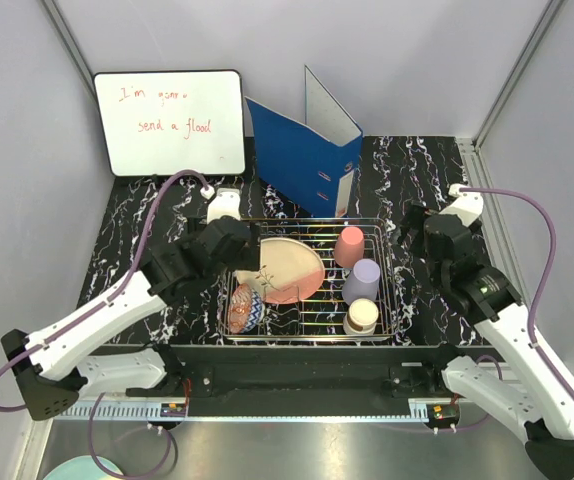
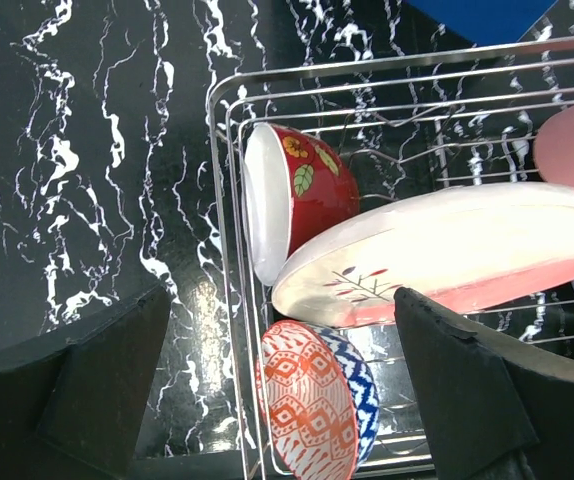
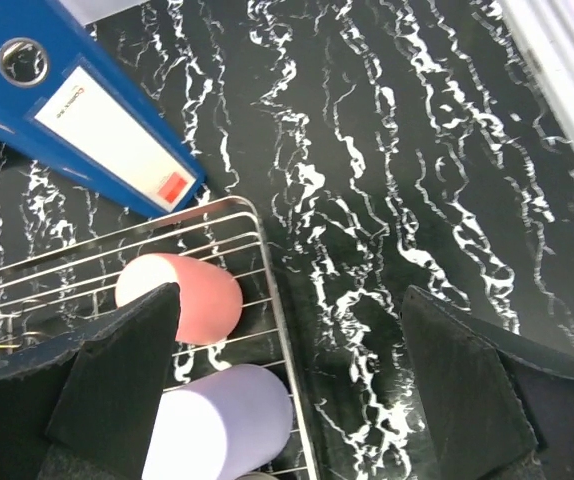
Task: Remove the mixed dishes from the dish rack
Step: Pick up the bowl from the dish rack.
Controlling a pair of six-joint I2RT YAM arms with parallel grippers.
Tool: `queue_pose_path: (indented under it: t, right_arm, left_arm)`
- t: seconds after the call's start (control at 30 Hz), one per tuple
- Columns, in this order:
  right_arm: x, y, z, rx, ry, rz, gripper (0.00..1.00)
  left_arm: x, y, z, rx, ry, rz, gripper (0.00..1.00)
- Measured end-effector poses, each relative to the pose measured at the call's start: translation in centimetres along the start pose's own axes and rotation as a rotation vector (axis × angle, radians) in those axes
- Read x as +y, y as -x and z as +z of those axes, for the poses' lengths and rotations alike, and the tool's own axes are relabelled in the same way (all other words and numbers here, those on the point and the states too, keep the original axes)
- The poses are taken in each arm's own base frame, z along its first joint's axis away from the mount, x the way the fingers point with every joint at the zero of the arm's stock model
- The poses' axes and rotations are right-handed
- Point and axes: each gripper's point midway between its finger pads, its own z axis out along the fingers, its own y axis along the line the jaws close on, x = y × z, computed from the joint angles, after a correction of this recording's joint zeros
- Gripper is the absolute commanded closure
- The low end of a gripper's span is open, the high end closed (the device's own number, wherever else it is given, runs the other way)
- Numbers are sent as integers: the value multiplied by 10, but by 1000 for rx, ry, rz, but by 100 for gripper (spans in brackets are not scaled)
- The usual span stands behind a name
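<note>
The near part of the patterned bowl's rim isn't between my left gripper's fingers yet. My left gripper should move back and down next, turning, to close on it.
The silver wire dish rack [image 1: 312,221] sits mid-table. In it lie the cream-and-pink plate [image 1: 292,270], a pink cup [image 1: 349,245], a lavender cup [image 1: 363,280], a cream-brown cup [image 1: 361,317] and a red-patterned bowl [image 1: 246,310]. My left gripper [image 1: 239,250] hovers open over the rack's left end. Its wrist view shows the jaws [image 2: 287,370] spanning the patterned bowl [image 2: 312,400], with a red floral bowl [image 2: 302,195] and the plate [image 2: 447,250] beyond. My right gripper [image 1: 429,232] is open and empty, above the rack's right rim [image 3: 277,300], beside the pink cup [image 3: 192,295] and the lavender cup [image 3: 232,420].
A blue ring binder [image 1: 302,160] stands just behind the rack and shows in the right wrist view [image 3: 67,100]. A whiteboard [image 1: 170,122] leans at the back left. Black marbled tabletop lies on both sides of the rack. A teal plate [image 1: 82,468] shows at the bottom left.
</note>
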Motion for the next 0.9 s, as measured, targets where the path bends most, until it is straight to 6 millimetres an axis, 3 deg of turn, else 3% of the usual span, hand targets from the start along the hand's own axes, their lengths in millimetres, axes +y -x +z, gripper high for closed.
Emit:
queue_pose_path:
  t: [0.13, 0.27, 0.4, 0.63, 0.77, 0.9]
  right_arm:
    - [4, 13, -6, 14, -27, -78, 0]
    - [49, 42, -21, -30, 16, -195, 0]
    - [83, 46, -30, -45, 42, -298, 0]
    - [82, 26, -33, -41, 57, -324, 7]
    - [69, 1, -32, -16, 79, -312, 4]
    - [71, -3, -35, -1, 110, -288, 3]
  left_arm:
    - [1, 2, -7, -21, -34, -20, 1]
    - [2, -2, -9, -21, -52, -13, 1]
    - [6, -12, -7, -6, -51, 18, 1]
    - [1, -24, -11, 16, -118, 59, 4]
    - [-9, -38, -10, 52, -168, 86, 5]
    - [-15, -59, -9, 99, -203, 109, 14]
